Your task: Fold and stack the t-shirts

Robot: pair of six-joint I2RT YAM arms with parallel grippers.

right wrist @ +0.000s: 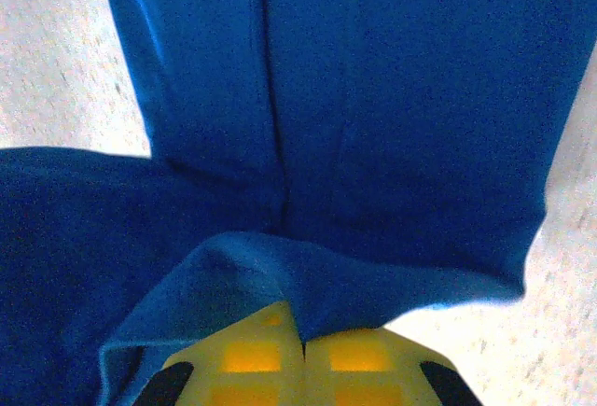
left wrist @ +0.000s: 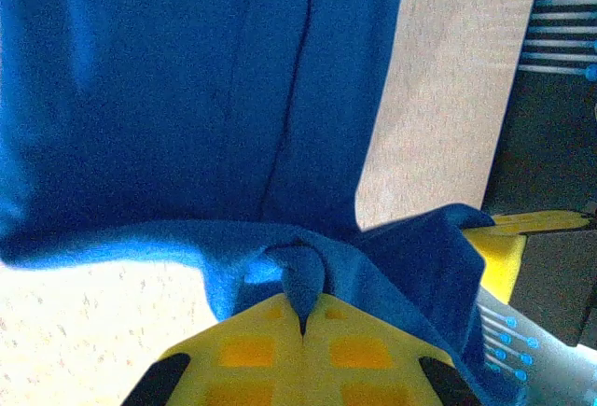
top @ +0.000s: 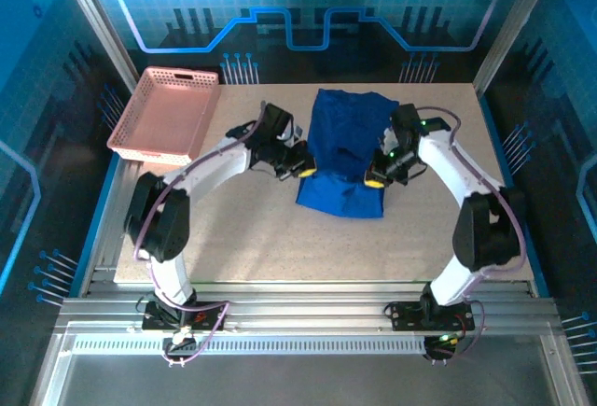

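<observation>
The folded hem hangs raised above the t-shirt (top: 345,149), so my right gripper will next carry it outward and lower it onto the flat cloth beyond to release it.
A royal-blue t-shirt (top: 345,149) lies on the table's far middle, partly folded, with no print showing. My left gripper (top: 305,169) is shut on its left edge, a pinch of blue cloth (left wrist: 303,285) caught between the yellow fingers (left wrist: 252,350). My right gripper (top: 373,180) is shut on the right edge, where a fold of the t-shirt (right wrist: 308,275) drapes over its yellow fingers (right wrist: 359,355). Both held edges are lifted a little above the rest of the t-shirt (left wrist: 187,98), which lies flat beneath (right wrist: 392,98).
A pink lattice basket (top: 168,113) stands at the table's back left. Bare speckled tabletop (top: 308,243) stretches in front of the shirt. Metal frame posts and blue walls close in the sides and back.
</observation>
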